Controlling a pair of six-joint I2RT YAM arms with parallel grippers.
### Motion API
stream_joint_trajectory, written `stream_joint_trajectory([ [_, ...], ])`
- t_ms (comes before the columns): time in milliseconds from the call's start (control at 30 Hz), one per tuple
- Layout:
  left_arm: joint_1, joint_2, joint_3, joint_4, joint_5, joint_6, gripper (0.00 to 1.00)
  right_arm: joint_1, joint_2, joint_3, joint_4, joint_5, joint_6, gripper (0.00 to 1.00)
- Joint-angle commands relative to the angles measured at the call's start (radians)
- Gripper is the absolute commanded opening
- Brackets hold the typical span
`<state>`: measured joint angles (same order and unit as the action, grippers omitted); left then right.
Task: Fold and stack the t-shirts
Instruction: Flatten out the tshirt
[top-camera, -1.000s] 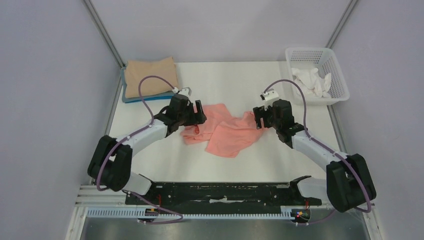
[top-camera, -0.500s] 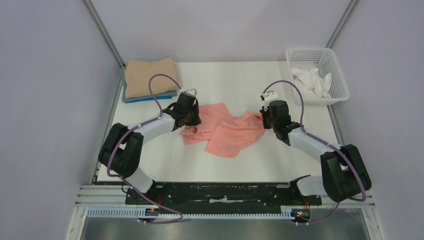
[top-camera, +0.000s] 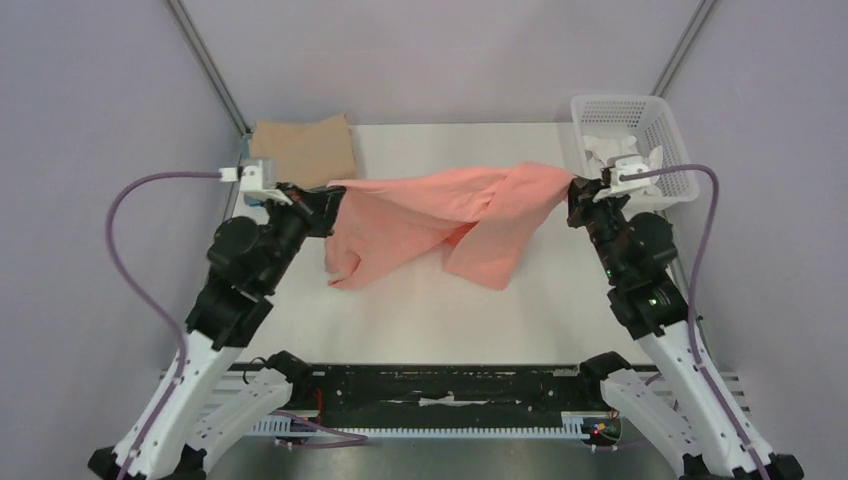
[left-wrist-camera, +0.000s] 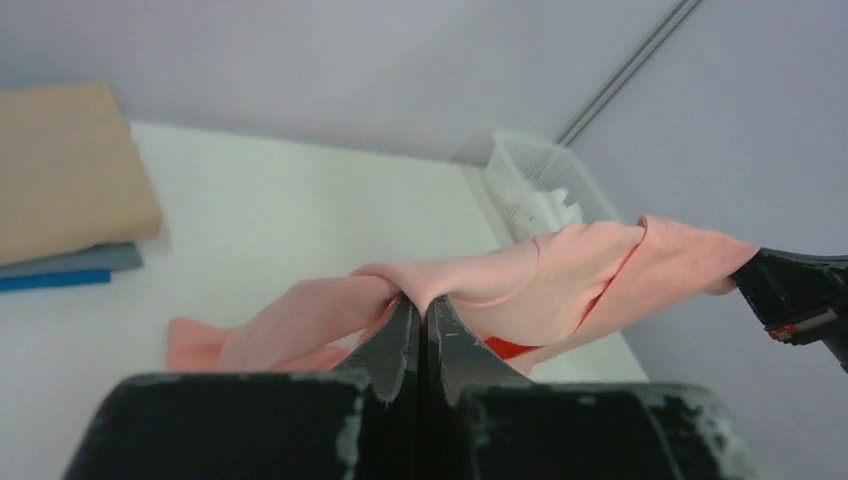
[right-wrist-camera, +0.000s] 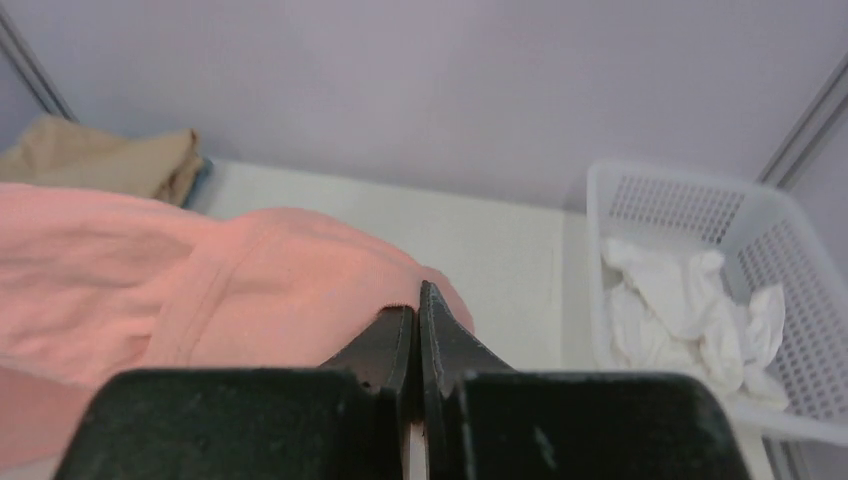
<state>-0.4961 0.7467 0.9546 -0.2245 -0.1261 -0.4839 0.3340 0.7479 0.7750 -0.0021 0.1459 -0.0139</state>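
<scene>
I need to lift the salmon-pink t-shirt with my left gripper next. Then I need to let go of it in the air so that it lands on the table (top-camera: 378, 164) (left-wrist-camera: 208, 202) beside the folded tan t-shirt.
A salmon-pink t-shirt (top-camera: 440, 215) hangs stretched in the air between my two grippers, its lower folds drooping toward the table. My left gripper (top-camera: 328, 196) is shut on the shirt's left end, the cloth (left-wrist-camera: 480, 285) pinched at the fingertips (left-wrist-camera: 408, 305). At the other end my right gripper (top-camera: 574, 190) is shut on the shirt (right-wrist-camera: 200, 290), cloth bunched at its tips (right-wrist-camera: 418, 300). A folded tan t-shirt (top-camera: 300, 148) lies at the back left on a folded blue one (left-wrist-camera: 60, 272).
A white lattice basket (top-camera: 668, 125) holding crumpled white cloth (right-wrist-camera: 690, 310) stands at the back right, close to my right gripper. Grey walls enclose the white table (top-camera: 430, 310) on three sides. The black rail of the arm bases (top-camera: 440, 385) runs along the near edge.
Both grippers closed on the pink shirt where it lay crumpled mid-table, then rose and drew apart toward the back. The shirt now hangs spread between them.
</scene>
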Motion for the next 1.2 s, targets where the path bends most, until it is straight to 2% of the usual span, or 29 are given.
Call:
stream_joint_trajectory([
  [0,-0.002,-0.146,0.139,-0.067,0.034,0.066,0.02,-0.001,-0.125,0.171,-0.037,-0.120,-0.037,0.00],
  [267,0.001,-0.221,0.425,-0.150,0.164,0.085,0.02,0.000,-0.228,0.390,-0.102,-0.302,-0.030,0.00],
  [467,0.000,-0.135,0.558,-0.192,0.195,0.106,0.02,0.000,-0.179,0.488,-0.147,-0.323,-0.043,0.00],
  [533,0.000,-0.095,0.537,-0.199,0.116,0.109,0.02,0.000,-0.160,0.464,-0.136,-0.287,-0.049,0.00],
  [700,0.001,0.073,0.427,-0.200,-0.285,0.118,0.02,0.000,-0.082,0.280,-0.060,-0.155,-0.068,0.00],
  [833,0.015,0.320,0.315,-0.152,-0.583,0.110,0.04,-0.001,0.056,0.071,0.075,0.075,-0.103,0.04],
  [867,0.034,0.382,0.290,-0.124,-0.620,0.104,0.08,-0.003,0.100,0.018,0.113,0.136,-0.114,0.06],
  [900,0.061,0.472,0.264,-0.093,-0.646,0.094,0.22,-0.016,0.167,-0.021,0.153,0.195,-0.112,0.13],
  [933,0.098,0.563,0.257,-0.075,-0.624,0.076,0.42,-0.037,0.223,-0.050,0.187,0.232,-0.103,0.22],
  [967,0.152,0.645,0.267,-0.075,-0.541,0.055,0.75,-0.065,0.311,-0.056,0.200,0.260,-0.093,0.47],
  [1000,0.195,0.741,0.304,-0.110,-0.463,0.015,0.80,-0.095,0.396,-0.040,0.185,0.278,-0.068,0.81],
  [1033,0.231,0.816,0.357,-0.191,-0.419,-0.021,0.81,-0.110,0.459,0.007,0.125,0.322,-0.037,0.94],
  [1100,0.242,0.919,0.433,-0.262,-0.422,-0.044,0.81,-0.113,0.543,0.082,0.030,0.366,-0.023,0.98],
  [1167,0.241,0.920,0.416,-0.237,-0.410,-0.039,0.82,-0.107,0.551,0.083,0.033,0.336,-0.017,0.98],
])
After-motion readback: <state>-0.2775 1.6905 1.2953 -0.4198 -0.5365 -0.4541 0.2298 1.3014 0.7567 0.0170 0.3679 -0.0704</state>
